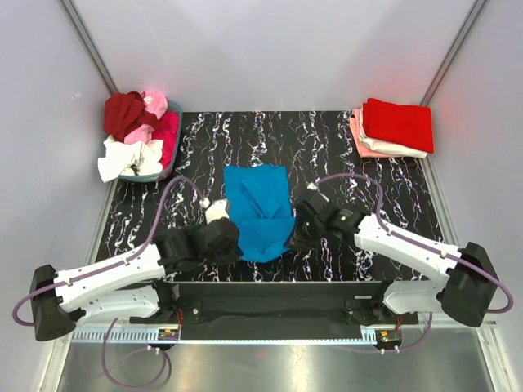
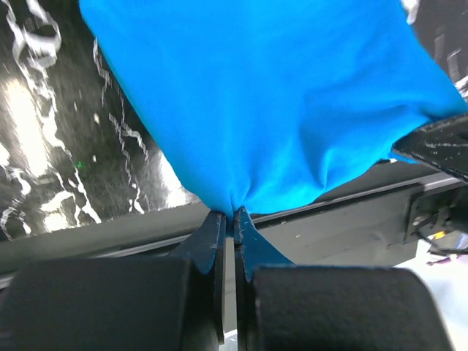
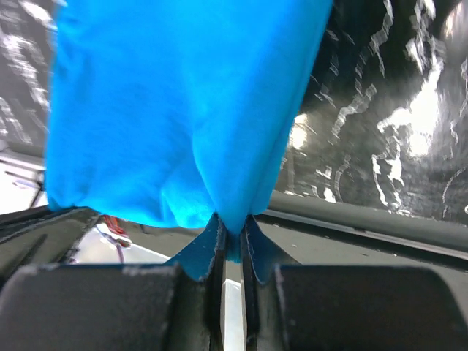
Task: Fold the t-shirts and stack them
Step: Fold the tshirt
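Note:
The shirt's far edge (image 1: 276, 168) lies flat outward of my right gripper, so the shirt's pinched near corner goes outward to that edge next and my right gripper releases.
A bright blue t-shirt (image 1: 260, 211) lies partly folded on the black marbled table (image 1: 343, 147), near its front edge. My left gripper (image 1: 232, 242) is shut on the shirt's near left corner; the left wrist view shows the cloth (image 2: 270, 102) pinched between the fingertips (image 2: 216, 232). My right gripper (image 1: 296, 237) is shut on the near right corner; the right wrist view shows the blue cloth (image 3: 175, 110) bunched between the fingertips (image 3: 252, 238). Both corners are lifted slightly off the table.
A grey basket (image 1: 166, 167) at the back left holds dark red, pink, magenta and white shirts. A folded stack (image 1: 394, 127) with a red shirt over cream and pink ones lies at the back right. Grey walls enclose the table.

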Robot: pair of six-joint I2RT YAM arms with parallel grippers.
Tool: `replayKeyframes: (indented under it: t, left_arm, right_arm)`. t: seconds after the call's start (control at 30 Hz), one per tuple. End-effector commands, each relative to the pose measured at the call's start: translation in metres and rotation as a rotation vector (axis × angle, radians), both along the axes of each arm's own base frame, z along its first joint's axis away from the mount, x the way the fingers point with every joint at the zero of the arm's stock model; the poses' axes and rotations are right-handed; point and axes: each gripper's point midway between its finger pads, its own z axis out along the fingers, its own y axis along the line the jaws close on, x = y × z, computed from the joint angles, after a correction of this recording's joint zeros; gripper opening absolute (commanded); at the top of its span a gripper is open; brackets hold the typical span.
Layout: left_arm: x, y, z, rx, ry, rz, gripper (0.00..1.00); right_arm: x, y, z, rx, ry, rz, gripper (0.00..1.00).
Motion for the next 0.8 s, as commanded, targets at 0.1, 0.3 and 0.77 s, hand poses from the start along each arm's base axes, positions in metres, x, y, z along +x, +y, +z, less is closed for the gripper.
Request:
replayKeyframes:
  t: [0.1,0.3,0.77]
  left_arm:
    - [0.048,0.015,0.047,0.071,-0.113,0.041,0.00]
    - [0.090,0.022,0.063,0.086,-0.134,0.058,0.00]
    - [0.219,0.051,0.067,0.151,-0.099,0.108,0.00]
  right_arm:
    - [0.047,-0.006,0.035,-0.099,-0.134,-0.005,0.00]
    - [0.098,-0.014,0.054,-0.099,-0.171,-0.038,0.00]
    - [0.229,-0.016,0.044,-0.152,-0.153,-0.031,0.00]
